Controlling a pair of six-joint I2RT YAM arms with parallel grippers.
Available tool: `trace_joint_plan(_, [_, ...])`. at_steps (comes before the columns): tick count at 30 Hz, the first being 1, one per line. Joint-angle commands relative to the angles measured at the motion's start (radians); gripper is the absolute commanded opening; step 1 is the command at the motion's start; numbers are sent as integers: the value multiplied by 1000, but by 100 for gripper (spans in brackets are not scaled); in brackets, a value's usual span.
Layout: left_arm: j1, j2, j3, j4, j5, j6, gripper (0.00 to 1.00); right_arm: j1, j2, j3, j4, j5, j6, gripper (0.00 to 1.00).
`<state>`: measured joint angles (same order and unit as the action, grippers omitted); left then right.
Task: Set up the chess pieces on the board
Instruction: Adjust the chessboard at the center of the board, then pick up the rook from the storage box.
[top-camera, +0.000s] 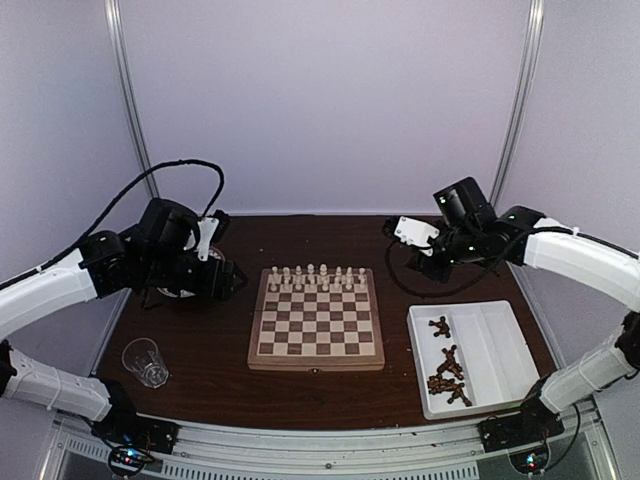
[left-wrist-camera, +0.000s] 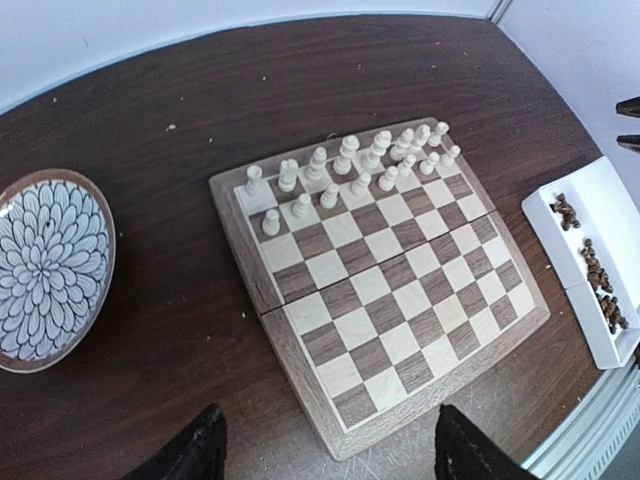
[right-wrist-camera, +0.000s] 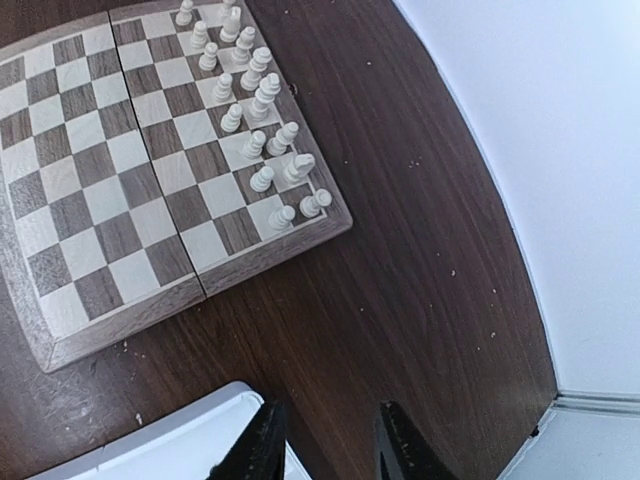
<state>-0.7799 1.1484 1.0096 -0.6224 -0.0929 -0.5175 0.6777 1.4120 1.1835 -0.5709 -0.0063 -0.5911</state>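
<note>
My right gripper needs to move back and down onto the far dark brown chess pieces, the ones apart from the heap, since they lie below it and farther back.
The board lies mid-table. The cream-white chess pieces stand in two rows along its far edge; they also show in the left wrist view and the right wrist view. The dark brown chess pieces lie loose in the left compartment of a white tray, seen too in the left wrist view. My left gripper hovers left of the board, open and empty. My right gripper hovers past the board's far right corner, open and empty.
A flower-patterned bowl sits on the table under my left arm. A clear glass stands at the near left. The tray's corner lies just beside my right fingers. White walls close the back and sides.
</note>
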Motion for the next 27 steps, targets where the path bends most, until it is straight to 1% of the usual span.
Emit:
trace_joint_plan(1, [-4,-25,-9,112,42,145,71,-80,-131,-83,-183,-154,32,34])
trace_joint_plan(3, [-4,-11,-24,216,112,135,69,-126,-177,-132,-221,-193,8,33])
trace_joint_plan(6, [-7,40,-37,341,246,102,66,-179,-186,-182,-286,-222,-25,30])
trace_joint_plan(8, [-13,84,-30,378,275,70,65,-197,-162,-195,-316,-227,-30,28])
trace_joint_plan(10, [-19,123,-18,393,297,56,64,-201,-133,-206,-321,-200,-36,25])
trace_joint_plan(13, [-37,158,-6,401,302,41,64,-208,-83,-218,-300,-172,-45,21])
trace_joint_plan(17, [-57,158,-13,409,295,29,64,-219,-1,-199,-260,-152,-50,17])
trace_joint_plan(21, [-63,125,-39,408,280,18,63,-226,93,-162,-245,-144,-74,15])
trace_joint_plan(27, [-64,83,-83,411,261,5,64,-231,188,-138,-226,-131,-91,16])
